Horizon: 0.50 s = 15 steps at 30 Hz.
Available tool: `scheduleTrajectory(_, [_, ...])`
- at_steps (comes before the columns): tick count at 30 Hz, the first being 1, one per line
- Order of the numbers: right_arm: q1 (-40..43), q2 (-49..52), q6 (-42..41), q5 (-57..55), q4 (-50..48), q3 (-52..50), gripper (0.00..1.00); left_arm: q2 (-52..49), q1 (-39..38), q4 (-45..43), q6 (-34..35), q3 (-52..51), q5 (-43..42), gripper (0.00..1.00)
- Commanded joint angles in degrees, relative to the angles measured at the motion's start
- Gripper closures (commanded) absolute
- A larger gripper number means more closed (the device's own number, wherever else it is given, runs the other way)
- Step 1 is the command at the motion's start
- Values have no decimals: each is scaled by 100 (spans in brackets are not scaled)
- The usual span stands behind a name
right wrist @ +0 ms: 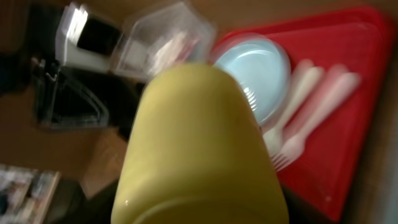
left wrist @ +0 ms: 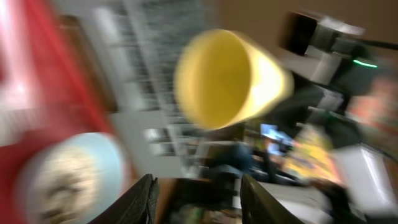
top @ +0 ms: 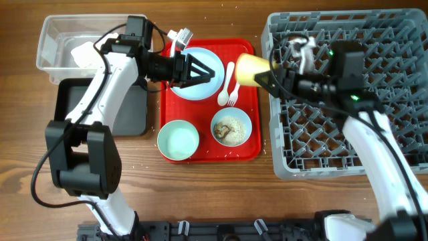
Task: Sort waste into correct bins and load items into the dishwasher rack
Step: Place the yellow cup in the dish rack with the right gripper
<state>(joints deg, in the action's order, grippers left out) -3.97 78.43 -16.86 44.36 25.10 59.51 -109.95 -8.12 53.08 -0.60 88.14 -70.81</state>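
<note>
Next, my right gripper swings back and down into the dishwasher rack's near corner by the red tray to release the small yellow cup [top: 249, 69], as that corner is empty.
My right gripper [top: 265, 75] is shut on the small yellow cup [top: 249, 69] and holds it on its side in the air, between the red tray and the left edge of the grey dishwasher rack [top: 374, 40]. The cup fills the right wrist view [right wrist: 199, 149] and shows in the left wrist view [left wrist: 230, 78]. My left gripper [top: 195, 69] is open and empty above the pale blue plate [top: 208, 86]. A white spoon and fork [top: 229, 84] lie beside the plate. One bowl [top: 178, 140] is empty. The other [top: 231, 127] holds rice and scraps. The red wrapper is not in view.
The flat red tray [top: 251, 144] carries the plate, bowls and cutlery. The clear tub [top: 53, 40] at the far left holds a white crumpled napkin [top: 83, 52]. The black tray [top: 130, 110] lies in front of it, partly under my left arm.
</note>
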Motion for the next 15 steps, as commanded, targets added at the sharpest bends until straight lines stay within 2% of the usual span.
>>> scheduleTrajectory(1, [-20,-1150,50,-2350,1342,334,43,131,13,-61,-63,103,2238,54])
scheduleTrajectory(2, [-20,-1504,-275,-2983,2184,474,43,131,-4,-70,-61,103,2658,52])
scheduleTrajectory(4, [-37,-1891,-645,-3571,3294,553,43,131,-44,-83,-46,103,3272,51])
scheduleTrajectory(7, [-37,-1989,-1078,-4065,4538,551,43,131,-87,-79,-48,103,3633,51])
scheduleTrajectory(9, [-37,-1869,-1156,-4166,4907,527,42,131,-122,-83,-48,103,3766,50])
scheduleTrajectory(15, [-149,-1086,-1126,-4223,4922,4,41,131,-153,-107,-50,103,4054,49])
